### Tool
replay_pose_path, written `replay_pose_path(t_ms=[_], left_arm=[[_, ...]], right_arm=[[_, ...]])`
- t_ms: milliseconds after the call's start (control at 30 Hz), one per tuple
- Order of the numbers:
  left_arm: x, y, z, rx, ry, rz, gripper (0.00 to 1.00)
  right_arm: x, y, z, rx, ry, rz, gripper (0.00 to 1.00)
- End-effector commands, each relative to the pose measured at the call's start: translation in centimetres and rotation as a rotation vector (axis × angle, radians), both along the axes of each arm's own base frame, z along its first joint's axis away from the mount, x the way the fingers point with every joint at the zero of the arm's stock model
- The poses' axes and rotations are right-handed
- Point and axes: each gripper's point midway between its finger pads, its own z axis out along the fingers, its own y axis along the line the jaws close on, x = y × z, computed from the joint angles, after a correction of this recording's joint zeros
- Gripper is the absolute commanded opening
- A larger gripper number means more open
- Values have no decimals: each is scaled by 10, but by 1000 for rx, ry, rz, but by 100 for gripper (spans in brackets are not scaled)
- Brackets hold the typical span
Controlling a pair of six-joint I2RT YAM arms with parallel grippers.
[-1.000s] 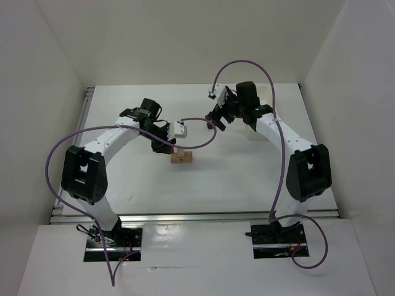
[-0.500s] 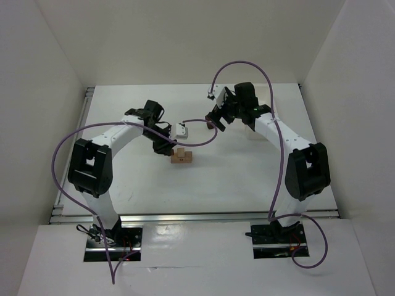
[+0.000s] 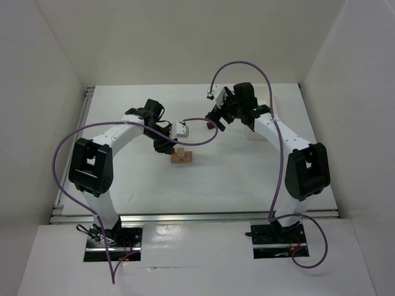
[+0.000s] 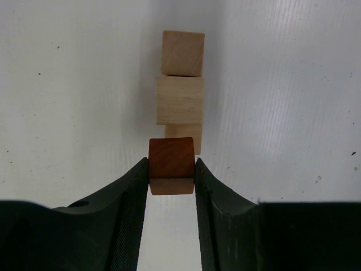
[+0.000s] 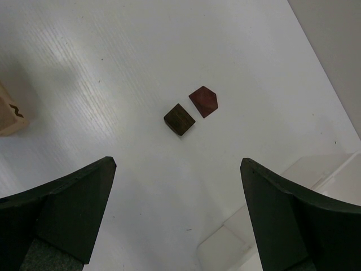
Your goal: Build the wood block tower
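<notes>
My left gripper lowers the held block onto the nearest pale block (image 3: 174, 156) (image 4: 185, 131) below it next and lets go, as that block is lower than the taller middle beside it.
The wood block tower shows as a short row of pale and tan blocks (image 4: 180, 100) on the white table, also seen as a small cluster (image 3: 181, 158) in the top view. My left gripper (image 4: 172, 169) is shut on a reddish-brown block (image 4: 171, 164) at the near end of that row, covering part of the nearest pale block (image 4: 185, 131). I cannot tell whether the two touch. My right gripper (image 5: 176, 165) hangs open, high above a dark brown block (image 5: 179, 119) and a reddish block (image 5: 203, 101) lying side by side.
A white plastic tray (image 3: 250, 132) sits under the right arm, and its corner (image 5: 333, 172) shows by the right finger. The end of the same row of blocks shows at the left edge of the right wrist view. White walls enclose the table on three sides.
The left arm's elbow swung inward during the first half second while its gripper stayed at the block cluster. The right arm has barely moved.
</notes>
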Motion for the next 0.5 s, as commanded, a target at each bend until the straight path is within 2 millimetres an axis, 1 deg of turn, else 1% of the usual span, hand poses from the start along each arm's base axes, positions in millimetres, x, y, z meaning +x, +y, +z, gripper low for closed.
replay_pose_path(t_ms=[0,33,133,167,200,267,300,333,433,467], left_arm=[[4,-9,4,-36,-4,-9,1],[4,-9,4,-36,-4,-9,1],[3,-10,4,-44,-2,-12,1],[1,-9,1,-41,8,-12,1],[1,-9,1,-41,9,-12,1],[-4,-12,-2,-38,23,-14,1],[-5,-13,-5,-43,35,-17,1],[-5,-13,-5,-44,35,-17,1],[-6,-15,-4,-56,39,-21,1],[-9,-14,-7,-53,49,-21,1]], right_arm=[[4,6,30,18,-72,3,100],[4,4,35,15,-83,-7,100],[4,4,35,15,-83,-7,100],[4,4,35,15,-83,-7,100],[2,8,35,15,-83,2,100],[3,6,34,9,-85,-9,100],[3,6,39,13,-94,-9,100],[1,5,35,9,-85,-9,100],[3,4,36,7,-96,-18,100],[3,4,36,8,-96,-18,100]])
